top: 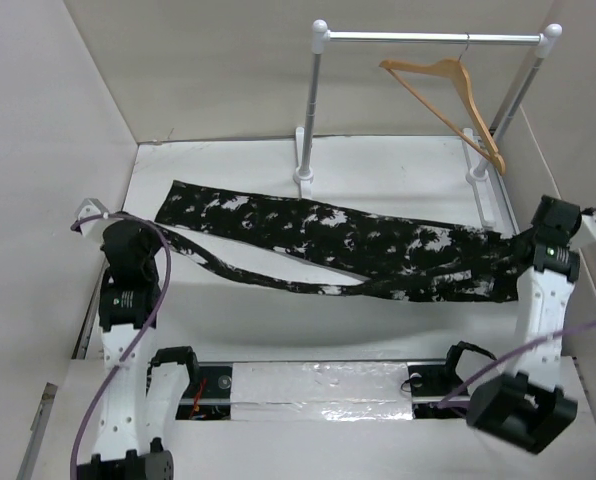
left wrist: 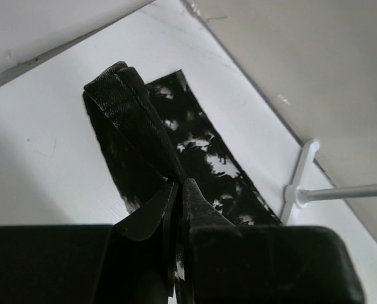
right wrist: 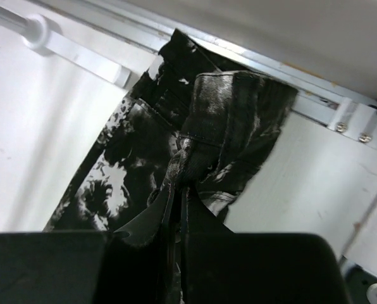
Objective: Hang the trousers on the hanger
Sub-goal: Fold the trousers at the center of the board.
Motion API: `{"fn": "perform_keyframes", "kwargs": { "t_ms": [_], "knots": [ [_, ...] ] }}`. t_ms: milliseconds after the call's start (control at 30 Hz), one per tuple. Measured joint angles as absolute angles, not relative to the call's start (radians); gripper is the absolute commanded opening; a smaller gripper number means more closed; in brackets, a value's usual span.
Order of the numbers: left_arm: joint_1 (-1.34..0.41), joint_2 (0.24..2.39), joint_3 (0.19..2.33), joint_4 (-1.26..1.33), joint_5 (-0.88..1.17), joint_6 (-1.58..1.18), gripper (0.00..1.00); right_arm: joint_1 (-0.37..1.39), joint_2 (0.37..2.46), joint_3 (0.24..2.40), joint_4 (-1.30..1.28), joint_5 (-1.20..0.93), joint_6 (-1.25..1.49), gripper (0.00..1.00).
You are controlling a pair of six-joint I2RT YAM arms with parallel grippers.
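The upper leg piece of the trousers hangs apart from the flat leg, so my right gripper should lower the waist end of the trousers outward beside the rack's foot and release it.
The trousers [top: 328,240], black with white splatter marks, stretch across the white table from left to right. One leg lies flat, while the other rises as a narrow strip toward my left gripper [top: 150,234]. In the left wrist view that gripper [left wrist: 179,185] is shut on a folded leg end of the trousers [left wrist: 135,120]. My right gripper [top: 520,248] is at the right end. The right wrist view shows it [right wrist: 179,188] shut on bunched fabric at the wide end of the trousers [right wrist: 233,107]. The light-brown wooden hanger [top: 446,88] hangs tilted from the rack's rod, behind and above the right gripper.
A white and silver rack [top: 428,38] stands at the back of the table, with feet at the middle [top: 304,176] and right [top: 478,170]. Its foot shows in the wrist views [left wrist: 300,183] [right wrist: 81,54]. Beige walls close in left, back and right.
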State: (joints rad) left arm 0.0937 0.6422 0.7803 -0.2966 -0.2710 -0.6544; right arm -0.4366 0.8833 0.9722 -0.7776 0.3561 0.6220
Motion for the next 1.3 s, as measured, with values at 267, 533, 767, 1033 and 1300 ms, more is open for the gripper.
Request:
{"fn": "perform_keyframes", "kwargs": {
  "t_ms": [267,533,767,1033,1300],
  "knots": [
    [0.094,0.991,0.952,-0.317,-0.321,-0.685,0.00,-0.436,1.161,1.066,-0.646,0.263,0.625,0.00],
    [0.093,1.252,1.055,-0.357,-0.381,-0.706,0.00,-0.423,1.330,1.144,-0.575,0.225,0.637,0.00],
    [0.108,1.346,1.098,-0.388,-0.433,-0.662,0.00,-0.402,1.409,1.169,-0.545,0.211,0.670,0.00],
    [0.105,1.644,1.364,-0.399,-0.458,-0.619,0.00,-0.366,1.484,1.198,-0.505,0.218,0.686,0.00],
    [0.069,1.897,1.559,-0.406,-0.488,-0.590,0.00,-0.359,1.608,1.243,-0.488,0.217,0.692,0.00]
  ]
}}
